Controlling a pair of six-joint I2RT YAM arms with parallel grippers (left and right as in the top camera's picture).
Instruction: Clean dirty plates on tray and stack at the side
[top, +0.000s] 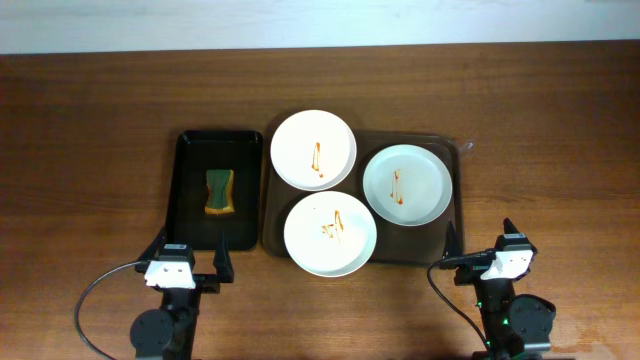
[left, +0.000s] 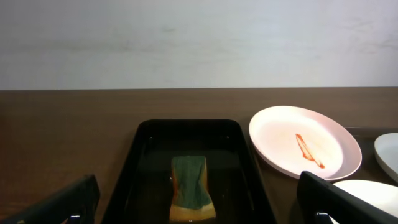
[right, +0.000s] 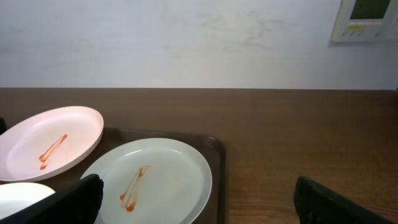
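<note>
My left gripper moves outward over the black tray next, tilts down and lowers onto the sponge's middle (top: 220, 191) (left: 191, 185), since the sponge lies within the tray's rim.
Three white plates with orange sauce streaks lie on a brown tray (top: 452, 150): one at the back left (top: 313, 148), one at the right (top: 407, 185), one at the front (top: 330, 234). A green and yellow sponge (top: 219, 192) lies in a black tray (top: 190, 160) to the left. My left gripper (top: 190, 258) is open and empty, near the black tray's front edge; the sponge (left: 191, 194) lies ahead between its fingers (left: 199, 205). My right gripper (top: 481, 240) is open and empty, at the brown tray's front right corner, with the right plate (right: 149, 180) ahead of it (right: 199, 202).
The brown wooden table (top: 90, 150) extends left of the black tray and right of the brown tray. A white wall runs behind the table's far edge, with a small wall panel (right: 367, 18) at the upper right in the right wrist view.
</note>
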